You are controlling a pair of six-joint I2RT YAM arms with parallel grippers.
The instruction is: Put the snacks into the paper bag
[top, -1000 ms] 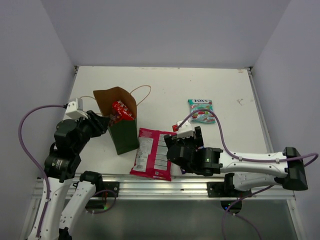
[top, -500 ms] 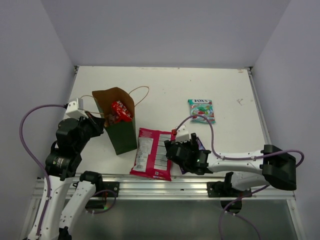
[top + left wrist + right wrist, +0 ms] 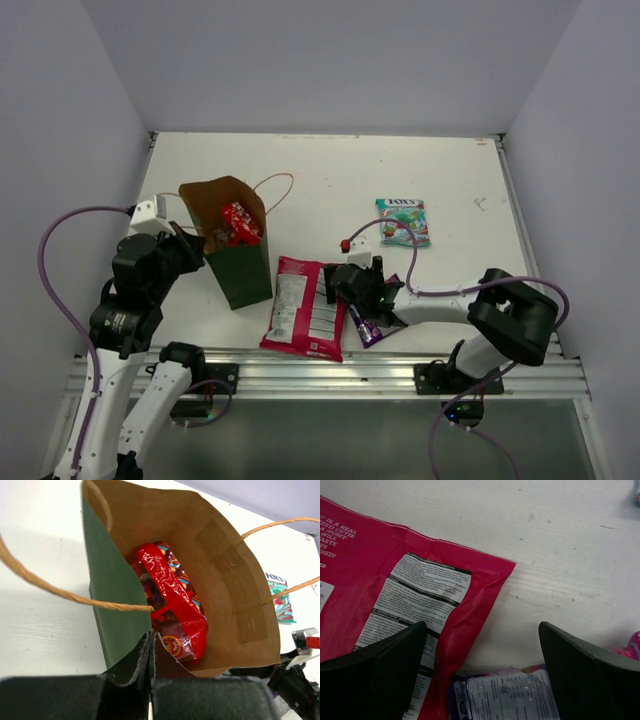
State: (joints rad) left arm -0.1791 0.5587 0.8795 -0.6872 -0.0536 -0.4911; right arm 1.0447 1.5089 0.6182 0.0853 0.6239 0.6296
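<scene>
The robot should next move its right gripper toward the bag, onto the red-and-white snack's edge near its far corner [image 3: 326, 269] [image 3: 481, 584], as the purple snack lies between the gripper's fingers.
The green paper bag [image 3: 243, 272] stands upright at the left, its mouth open. In the left wrist view a large red candy snack [image 3: 175, 600] lies inside the paper bag [image 3: 112, 605]. My left gripper [image 3: 198, 246] is shut on the bag's near rim [image 3: 151, 639]. A red-and-white snack [image 3: 303, 308] lies flat beside the bag, with a small purple one [image 3: 366, 327] at its right edge. My right gripper [image 3: 357, 298] hangs open low over both. Between its fingers show the red packet's corner [image 3: 445, 580] and the purple packet [image 3: 507, 695]. A teal snack [image 3: 402, 221] lies further back.
The bag's tan loop handles [image 3: 278, 188] stick out toward the back. The metal rail [image 3: 330, 372] runs along the near table edge, just below the red-and-white packet. Grey walls close in the table on three sides.
My left gripper has shut on the bag's rim and drawn the bag slightly left. My right arm has come down low over the purple packet.
</scene>
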